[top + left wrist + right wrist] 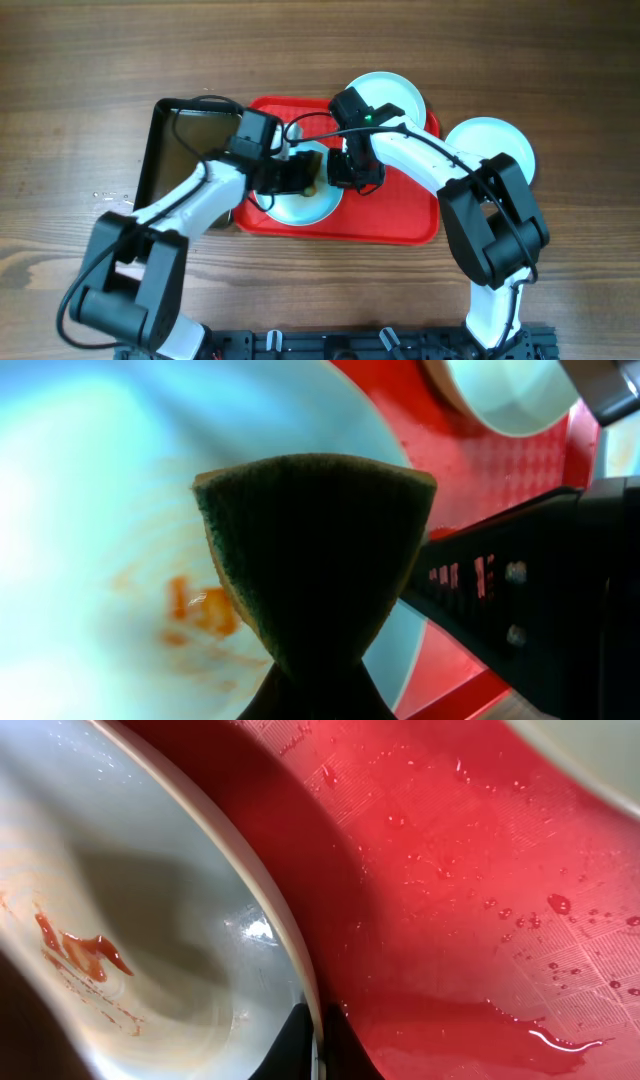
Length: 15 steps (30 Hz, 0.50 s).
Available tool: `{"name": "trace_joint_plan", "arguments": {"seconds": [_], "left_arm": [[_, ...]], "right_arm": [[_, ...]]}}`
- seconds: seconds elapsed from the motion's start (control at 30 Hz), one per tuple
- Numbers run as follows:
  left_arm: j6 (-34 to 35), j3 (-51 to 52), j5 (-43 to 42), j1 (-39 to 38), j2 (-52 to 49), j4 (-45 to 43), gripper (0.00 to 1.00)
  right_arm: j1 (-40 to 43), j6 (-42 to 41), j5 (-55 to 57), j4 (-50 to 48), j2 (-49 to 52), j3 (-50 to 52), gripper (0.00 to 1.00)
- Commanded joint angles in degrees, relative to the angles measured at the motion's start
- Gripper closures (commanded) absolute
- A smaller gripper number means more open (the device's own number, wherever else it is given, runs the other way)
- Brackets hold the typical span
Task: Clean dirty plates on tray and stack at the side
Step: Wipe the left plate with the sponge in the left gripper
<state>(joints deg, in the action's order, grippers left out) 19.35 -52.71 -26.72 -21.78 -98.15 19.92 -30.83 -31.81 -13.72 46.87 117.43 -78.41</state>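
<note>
The black tray [190, 140] is left of my left gripper in the overhead view, so next my left gripper should lift across to it and lower to release the sponge.
A dirty plate [305, 203] with orange-red smears [205, 610] lies on the red tray [400, 215]. My left gripper [300, 177] is shut on a green sponge [315, 550] that is held above this plate. My right gripper [345, 172] is shut on the plate's rim [300, 960], one finger inside and one outside. A second plate [385, 93] sits at the tray's far edge. A third plate [490, 145] rests on the table to the right of the tray.
A black tray [185, 135] stands left of the red tray. The red tray's floor is wet with drops and a puddle [560, 1040]. The wooden table [80, 120] surrounds both trays.
</note>
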Motion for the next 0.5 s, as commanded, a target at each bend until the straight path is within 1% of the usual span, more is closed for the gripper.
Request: {"name": "trace_joint_plan", "arguments": {"seconds": [0.0,0.1,0.3,0.43,0.47], "left_arm": [[6.38,-0.37,-1.36,-3.15,-2.8,-3.65,0.96],[7.08,-0.37,-1.31,-5.03,-4.48,-5.6,0.96],[7.06,-0.37,-0.02,-5.05,-6.56,-5.53,0.96],[7.08,-0.37,1.09,-2.91,-6.56,-3.63,0.96],[7.06,-0.37,2.45,-1.79,-6.56,-2.34,0.96]], "right_arm": [[-0.13,0.35,3.34,0.68,3.21,2.03,0.96],[-0.13,0.35,3.34,0.7,3.21,2.03,0.96],[-0.13,0.35,3.34,0.76,3.21,2.03,0.96],[-0.13,0.35,3.34,0.76,3.21,2.03,0.96],[-0.13,0.33,3.34,0.76,3.21,2.03,0.96]]}}
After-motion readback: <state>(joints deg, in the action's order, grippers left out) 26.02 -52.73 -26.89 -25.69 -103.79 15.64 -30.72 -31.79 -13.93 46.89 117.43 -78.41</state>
